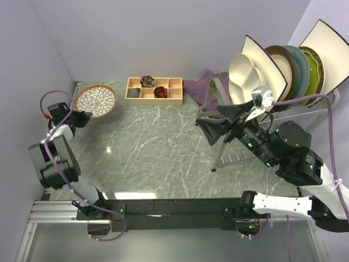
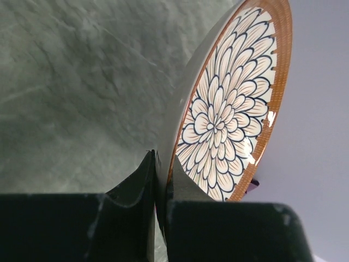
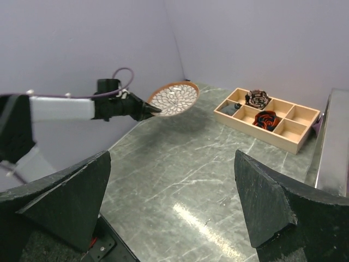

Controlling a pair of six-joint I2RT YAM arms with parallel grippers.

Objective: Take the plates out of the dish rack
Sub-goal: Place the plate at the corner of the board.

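My left gripper lowers outward and toward the wooden tray next, then releases the plate's rim, since the bare tabletop (image 1: 115,89) beside that tray lies below the gripper.
My left gripper (image 1: 85,115) is shut on the near rim of the brown-rimmed petal-patterned plate (image 1: 95,100), holding it above the table's far left corner. In the left wrist view both fingers pinch that rim (image 2: 162,164), and the plate (image 2: 223,120) rises tilted beyond them. The dish rack (image 1: 233,154) stands at the right and holds a cream divided plate (image 1: 246,73), a white square one (image 1: 330,49), and brown, teal (image 1: 299,65) and yellow-green ones between. My right gripper (image 1: 216,121) hangs open and empty in front of the rack, facing left (image 3: 172,164).
A wooden compartment tray (image 1: 154,90) with small dark items sits at the back centre. A purple cloth (image 1: 199,87) lies between it and the rack. Walls close in on the left and the back. The arm bases line the near edge.
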